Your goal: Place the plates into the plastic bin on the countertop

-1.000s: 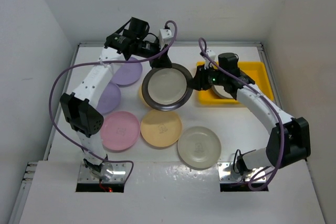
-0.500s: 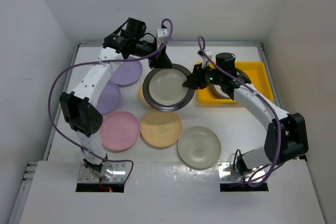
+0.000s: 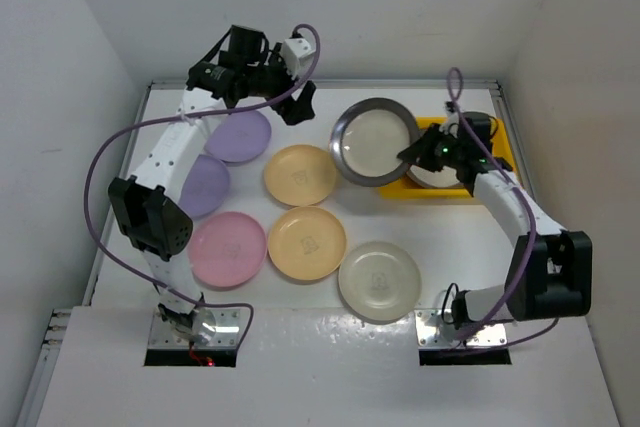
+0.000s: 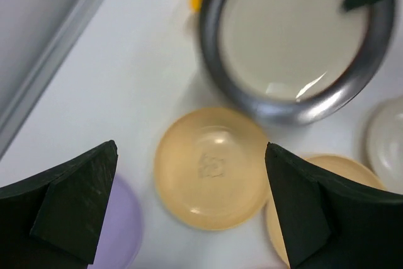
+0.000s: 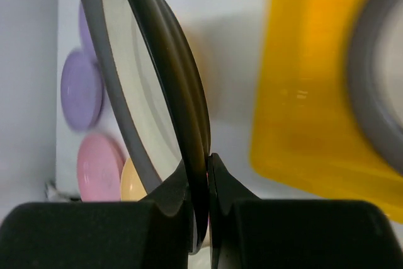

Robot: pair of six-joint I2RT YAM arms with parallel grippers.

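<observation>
The plate in my right gripper hangs outside the bin. I need to shift that gripper toward the right in the top view, lower it and release its plate onto the plate in the bin.
My right gripper [image 3: 410, 155] [image 5: 208, 159] is shut on the rim of a dark metallic-rimmed plate [image 3: 374, 141] [image 5: 135, 92]. It holds the plate tilted above the countertop [image 3: 440, 237], at the left edge of the yellow plastic bin [image 3: 497, 137] [image 5: 308, 92]. Another dark-rimmed plate [image 3: 438, 175] [image 5: 378, 86] lies in the bin. My left gripper [image 3: 300, 103] [image 4: 191, 155] is open and empty, above a yellow-orange plate [image 3: 300, 175] [image 4: 211, 168]. The held plate [image 4: 293, 36] shows at the top of the left wrist view.
Still lying flat on the countertop are two lilac plates [image 3: 243, 137] [image 3: 205, 185], a pink plate [image 3: 228, 249], a second yellow-orange plate [image 3: 307, 243] and a cream plate [image 3: 379, 281]. White walls close in the sides and back.
My left gripper let go of the dark-rimmed plate, opened and drew back to the left. My right gripper closed on its rim and carried it right, uncovering the yellow-orange plate.
</observation>
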